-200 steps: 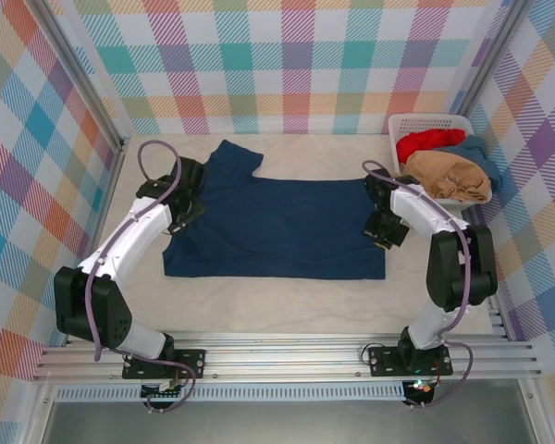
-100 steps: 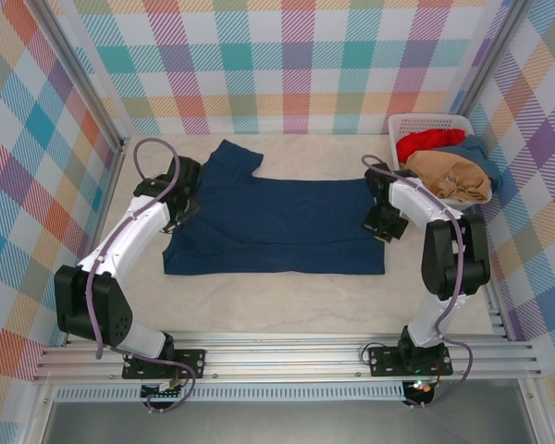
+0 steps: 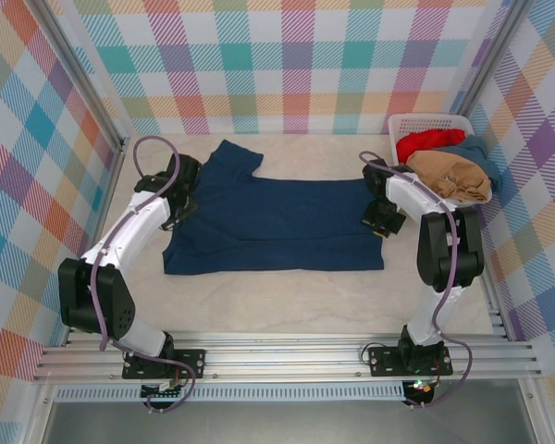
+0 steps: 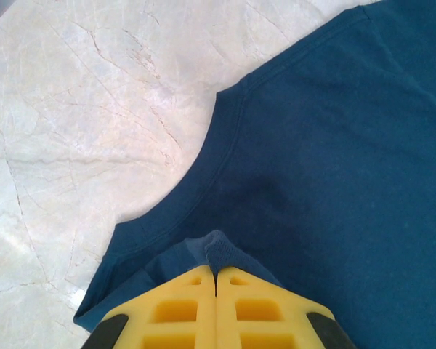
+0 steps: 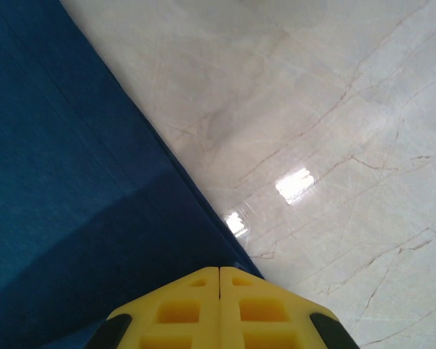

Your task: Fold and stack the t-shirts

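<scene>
The navy cloth [image 4: 219, 251] already spreads flat, so my right gripper draws the pinched hem slightly outward next, then releases the hem there.
A navy blue t-shirt [image 3: 273, 225] lies flat across the middle of the table, print side hidden. My left gripper [image 3: 178, 209] sits at its left side, shut on a pinched fold of the navy cloth [image 4: 219, 251] by the collar. My right gripper [image 3: 379, 222] sits on the shirt's right edge, its yellow fingers [image 5: 189, 305] closed together over the hem of the navy t-shirt [image 5: 65, 189]. Red [image 3: 430, 141], tan [image 3: 449, 174] and teal-blue [image 3: 476, 148] t-shirts are piled in the basket at the back right.
The white slatted basket [image 3: 416, 120] stands in the back right corner against the checked wall. Bare marble-patterned table [image 3: 277, 301] lies in front of the shirt, and metal rails run along the near edge.
Both grippers are holding the shirt's side edges, the right one having slid slightly towards the back of the table while the left has stayed almost still. The shirt's front edge has drawn slightly back with them.
</scene>
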Motion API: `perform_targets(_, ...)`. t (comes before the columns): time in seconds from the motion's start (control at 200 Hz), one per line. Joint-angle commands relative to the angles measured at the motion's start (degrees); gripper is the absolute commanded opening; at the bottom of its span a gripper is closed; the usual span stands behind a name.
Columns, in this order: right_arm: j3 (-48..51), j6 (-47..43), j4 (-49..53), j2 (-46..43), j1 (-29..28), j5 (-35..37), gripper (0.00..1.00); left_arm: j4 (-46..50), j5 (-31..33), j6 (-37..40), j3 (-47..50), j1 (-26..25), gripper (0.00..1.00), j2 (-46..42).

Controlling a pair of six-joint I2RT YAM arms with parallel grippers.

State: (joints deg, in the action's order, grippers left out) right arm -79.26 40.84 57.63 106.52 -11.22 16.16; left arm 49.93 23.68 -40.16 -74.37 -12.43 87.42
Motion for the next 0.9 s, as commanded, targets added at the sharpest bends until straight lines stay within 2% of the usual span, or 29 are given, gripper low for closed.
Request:
perform_targets(0.0,-2.81,-1.78,0.48,1.13,0.41,1.42,0.0,-0.71,1.15,1.4,-2.01,0.87,0.0,0.91)
perform_targets(0.895,-8.51,-2.17,1.96,7.24,0.67,2.48,0.0,-5.93,-2.31,4.15,-5.12,2.14,0.0,7.52)
